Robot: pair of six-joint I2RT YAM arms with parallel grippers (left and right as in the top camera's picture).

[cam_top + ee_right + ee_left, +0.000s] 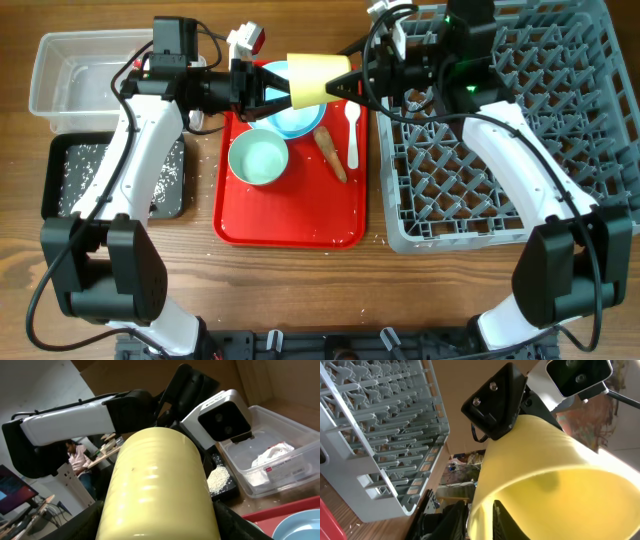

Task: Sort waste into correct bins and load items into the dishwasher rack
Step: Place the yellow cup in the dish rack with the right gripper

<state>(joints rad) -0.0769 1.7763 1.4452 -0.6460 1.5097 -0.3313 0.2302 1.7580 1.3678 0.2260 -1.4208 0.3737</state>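
Observation:
The right gripper should next pull back, turn downward, go down and let go of the cup [318,78] in the rack's near tray-side corner [425,213], because that corner is below and back of it.
The small yellow cup [318,78] hangs on its side above the red tray, held between both grippers. My left gripper [280,90] pinches its rim, one finger inside and one outside [487,517]. My right gripper [350,80] has a finger against each side of the cup's body [160,510] at the base end. The grey dishwasher rack [500,150] stands to the right. The mint bowl [258,160], pale blue bowl [298,120], carrot-like stick [332,155] and white spoon [352,135] lie on the tray. The clear tub [292,435] holds the tissue and wrapper [272,462].
The flat red tray [290,220] sits mid-table. The clear tub [60,70] is at the back left, and the black tray [60,180] holding rice grains is in front of it. Loose rice grains lie on the wood around the red tray.

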